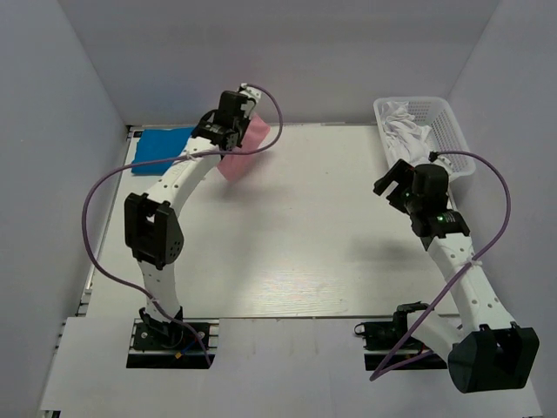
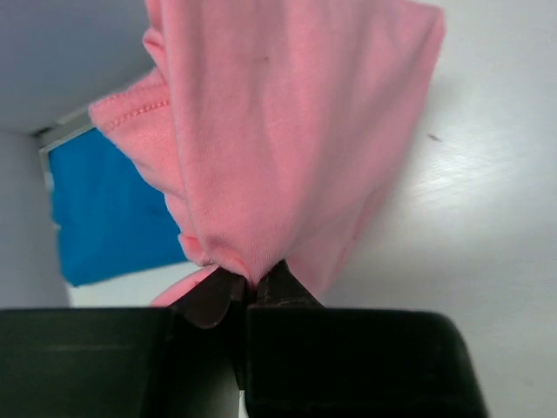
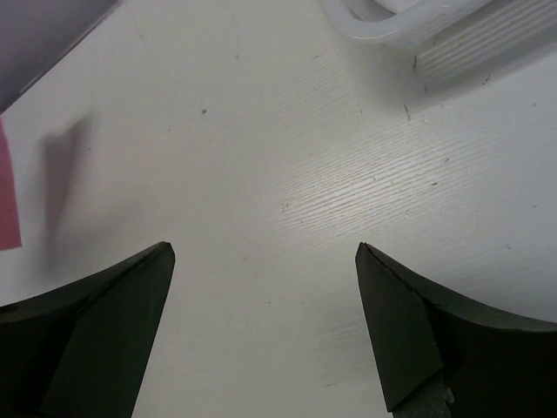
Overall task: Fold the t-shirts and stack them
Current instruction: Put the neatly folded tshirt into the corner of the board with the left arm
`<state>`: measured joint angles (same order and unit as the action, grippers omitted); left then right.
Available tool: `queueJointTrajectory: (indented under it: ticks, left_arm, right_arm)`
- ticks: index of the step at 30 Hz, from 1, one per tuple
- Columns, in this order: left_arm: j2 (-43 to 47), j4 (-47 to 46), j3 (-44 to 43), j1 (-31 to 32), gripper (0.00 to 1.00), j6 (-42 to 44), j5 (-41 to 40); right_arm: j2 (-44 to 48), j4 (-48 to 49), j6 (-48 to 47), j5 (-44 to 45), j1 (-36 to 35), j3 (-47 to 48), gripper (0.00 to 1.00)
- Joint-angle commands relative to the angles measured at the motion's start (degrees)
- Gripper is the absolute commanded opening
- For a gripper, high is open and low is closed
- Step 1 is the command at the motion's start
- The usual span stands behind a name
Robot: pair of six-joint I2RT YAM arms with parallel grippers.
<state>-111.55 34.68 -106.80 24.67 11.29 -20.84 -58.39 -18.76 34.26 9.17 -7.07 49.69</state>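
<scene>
The left gripper carries the pink t-shirt over the blue t-shirt next, descends and releases, since that lies flat below and to its left in the top view.
A folded salmon-pink t-shirt hangs above the table at the back left, and my left gripper is shut on its bunched edge. In the left wrist view the pink t-shirt drapes away from the pinching gripper. A bright blue t-shirt lies as a flat folded rectangle on the table just left of the pink one; the blue t-shirt shows beyond the pink cloth. My right gripper hovers open over bare table at the right, nothing between its fingers.
A white plastic basket with white cloth in it stands at the back right, close behind my right gripper. Its rim shows at the top of the right wrist view. Grey walls enclose the table on three sides.
</scene>
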Motion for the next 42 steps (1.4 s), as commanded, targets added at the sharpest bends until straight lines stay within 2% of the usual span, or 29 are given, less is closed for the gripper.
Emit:
queueJointTrajectory:
  ticks: [1,8,16,20,27,34,42]
  left_arm:
    - [2.83,-4.35,1.07,-3.3,0.0,9.88,-1.57]
    - [-4.11,-1.46,-9.82,-10.86,0.0,14.98,1.76]
    - [-6.66,-1.98,-12.98,-17.89,0.0,13.85,7.04]
    - [-7.19,-1.98,-13.61,-20.53,0.0,11.66,7.74]
    - [-7.72,-0.41,-16.76,-25.27,0.0,7.7,13.54]
    - [-7.72,1.71,-19.75,-26.34,0.0,1.2,16.8]
    - [-12.46,7.86,-29.34,-26.34,0.0,-8.38,17.68]
  right_arm:
    - [2.49,-1.19,0.02,2.08,0.48,-0.03,0.9]
    - [3.98,-2.07,1.42,2.17,0.39,1.63,0.9]
    - [2.93,-2.86,2.65,1.64,0.39,2.69,0.9]
    - [1.79,-2.86,2.74,1.47,0.39,3.66,0.9]
    - [0.91,-2.16,3.62,0.76,0.3,4.01,0.9]
    - [0.21,-1.72,4.06,0.32,0.39,3.75,0.9]
    - [-0.06,-1.36,3.45,-0.29,0.48,3.74,0.9]
